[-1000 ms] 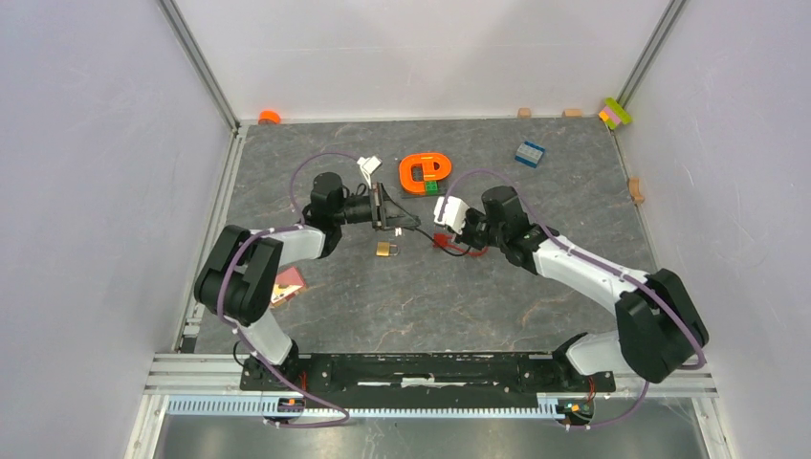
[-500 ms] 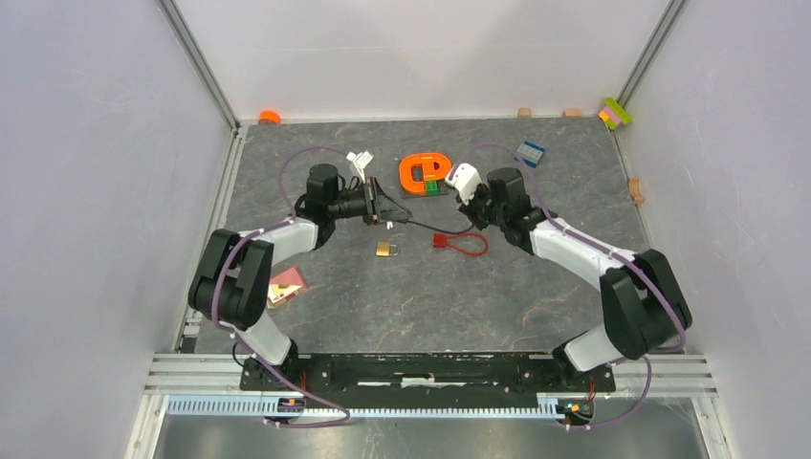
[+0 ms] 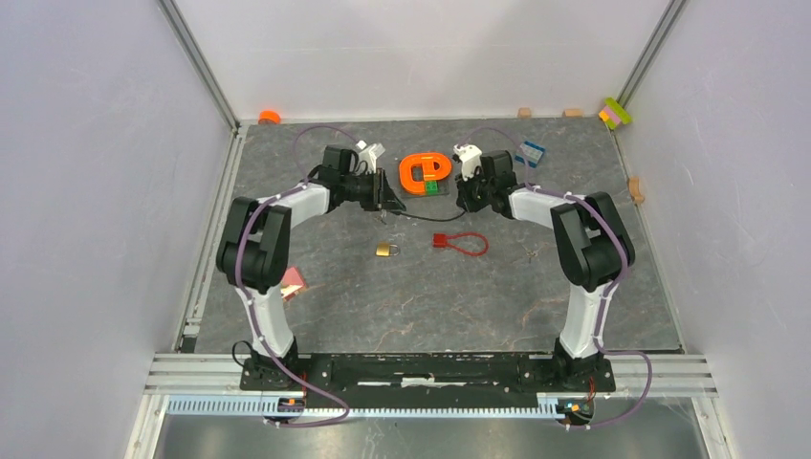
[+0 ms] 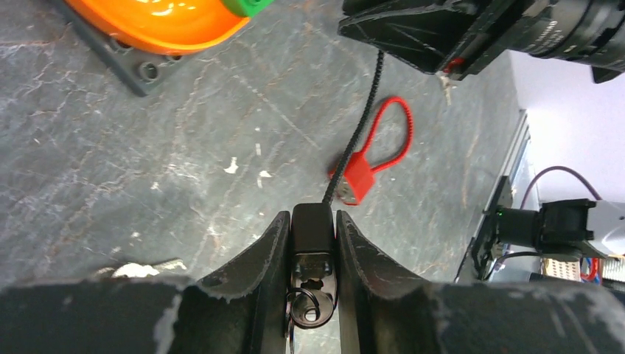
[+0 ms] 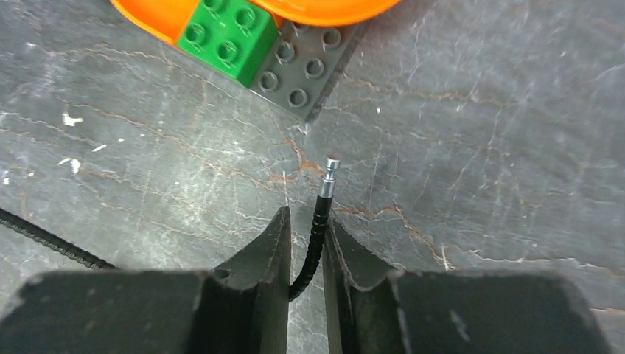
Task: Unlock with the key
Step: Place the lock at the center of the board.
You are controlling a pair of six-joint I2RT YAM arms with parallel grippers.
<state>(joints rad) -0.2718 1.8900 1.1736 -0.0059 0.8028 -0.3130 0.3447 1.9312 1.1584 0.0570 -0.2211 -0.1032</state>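
The cable's silver tip is already out, so my left gripper needs to go down next onto the bare floor beyond the brass padlock (image 3: 385, 249) and let go of the black lock body.
My left gripper (image 4: 312, 217) is shut on a small black lock body (image 4: 312, 230), and a dark key (image 4: 309, 310) sits in its near end. A black ribbed cable (image 4: 366, 118) runs from the body across the floor. Its free end (image 5: 317, 221), with a silver tip (image 5: 332, 164), lies between the fingers of my right gripper (image 5: 306, 217). Those jaws stand slightly apart, with a gap on the left side of the cable. In the top view the left gripper (image 3: 387, 198) and right gripper (image 3: 463, 198) face each other. A brass padlock (image 3: 385, 249) and a red cable lock (image 3: 457, 241) lie nearer.
An orange ring piece (image 3: 424, 172) with a green brick (image 5: 228, 37) on a grey studded plate (image 5: 309, 66) sits between the grippers. A blue brick (image 3: 529, 153) lies at the back right. A pink card (image 3: 290, 280) is at the left. Small blocks line the back wall.
Both arms have swung toward the back of the table, carrying the black lock and cable away from the red lock. The right jaws have parted a little around the cable end.
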